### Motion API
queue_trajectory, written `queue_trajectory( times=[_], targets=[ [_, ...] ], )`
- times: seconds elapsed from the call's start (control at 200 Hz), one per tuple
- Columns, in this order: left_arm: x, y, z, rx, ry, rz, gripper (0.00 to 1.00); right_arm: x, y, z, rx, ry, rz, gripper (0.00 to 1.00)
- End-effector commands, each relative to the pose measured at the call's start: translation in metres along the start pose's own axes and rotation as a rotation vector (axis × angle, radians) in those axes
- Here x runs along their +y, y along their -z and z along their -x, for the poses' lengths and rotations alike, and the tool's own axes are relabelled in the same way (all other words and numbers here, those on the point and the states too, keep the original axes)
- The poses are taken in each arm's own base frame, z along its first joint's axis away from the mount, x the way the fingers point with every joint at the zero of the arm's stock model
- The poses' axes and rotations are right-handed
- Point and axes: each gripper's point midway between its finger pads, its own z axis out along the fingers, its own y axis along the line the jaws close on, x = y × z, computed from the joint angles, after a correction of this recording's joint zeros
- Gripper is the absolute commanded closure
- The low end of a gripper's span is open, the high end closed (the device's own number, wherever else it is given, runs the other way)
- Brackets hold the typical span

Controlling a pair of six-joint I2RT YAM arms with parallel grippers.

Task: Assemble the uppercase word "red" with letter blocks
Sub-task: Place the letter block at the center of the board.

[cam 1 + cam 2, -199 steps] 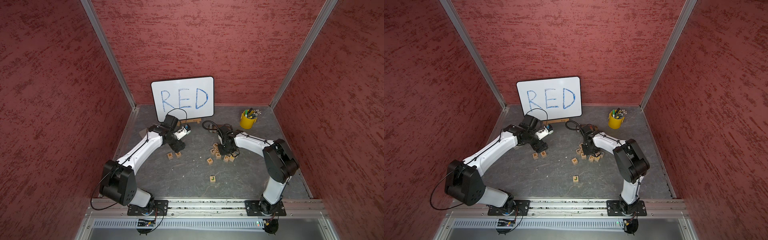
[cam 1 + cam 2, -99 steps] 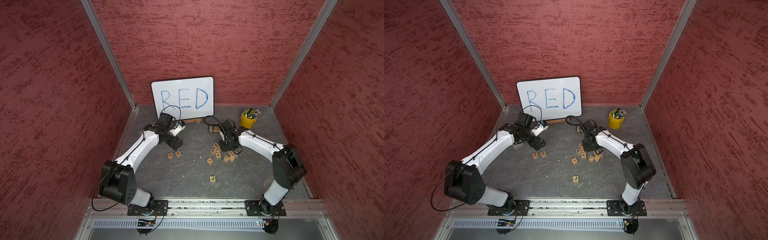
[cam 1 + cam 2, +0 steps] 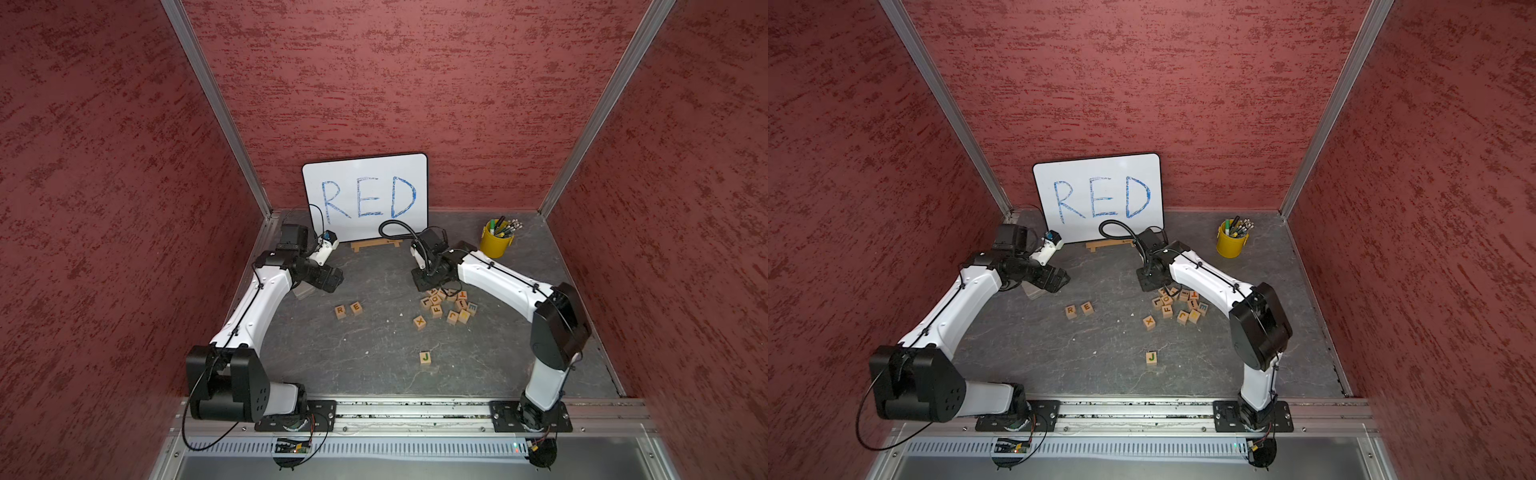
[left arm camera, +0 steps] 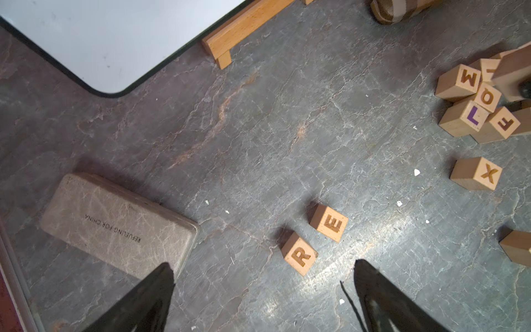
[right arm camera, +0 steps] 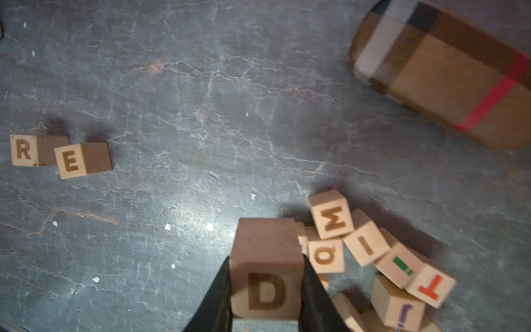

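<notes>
My right gripper will move toward the E block and down next to release D, because the open floor beside E lies below the gripper, away from the pile.
The R block and E block sit side by side on the grey floor, left of centre, and both wrist views show them as well. My left gripper is open and empty, hovering just behind and left of the R block and E block. My right gripper is shut on the D block, held above the far left edge of the pile. In both top views the D block is hidden under the right gripper.
A pile of other letter blocks lies right of centre, with an X block and a J block apart. The whiteboard and yellow pen cup stand at the back. A grey flat case lies under the left arm.
The left gripper opened fully and drew back to the left, away from the R and E blocks. The right gripper, still shut, shifted left and back over the pile.
</notes>
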Motion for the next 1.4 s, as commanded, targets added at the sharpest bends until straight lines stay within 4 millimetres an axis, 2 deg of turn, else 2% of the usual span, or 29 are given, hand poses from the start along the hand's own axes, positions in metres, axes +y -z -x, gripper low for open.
queue_trajectory(
  times=[0.0,0.175,0.326,0.511,0.862,1.007,1.238,1.398],
  targets=[
    [0.000,-0.004,-0.018,0.042,0.028,-0.027,0.01,0.023,-0.011,0.004,0.018,0.025,0.029,0.81],
    [0.009,-0.007,-0.031,0.057,0.076,-0.028,0.01,0.055,-0.035,0.007,0.038,0.079,0.060,0.80],
    [0.015,0.000,-0.040,0.047,0.098,-0.029,0.02,0.082,-0.053,0.007,0.059,0.118,0.085,0.80],
    [0.017,0.005,-0.052,0.056,0.089,-0.029,0.01,0.101,-0.075,0.002,0.100,0.162,0.083,0.80],
    [0.018,0.003,-0.059,0.074,0.087,-0.027,0.01,0.106,-0.093,-0.007,0.134,0.181,0.070,0.76],
    [0.018,0.000,-0.062,0.086,0.087,-0.033,0.01,0.106,-0.097,-0.008,0.140,0.186,0.062,0.72],
    [0.017,-0.002,-0.063,0.086,0.071,-0.033,0.01,0.109,-0.096,0.000,0.125,0.196,0.065,0.62],
    [0.016,0.002,-0.060,0.071,0.062,-0.030,0.00,0.110,-0.097,0.001,0.130,0.205,0.063,0.59]
  ],
)
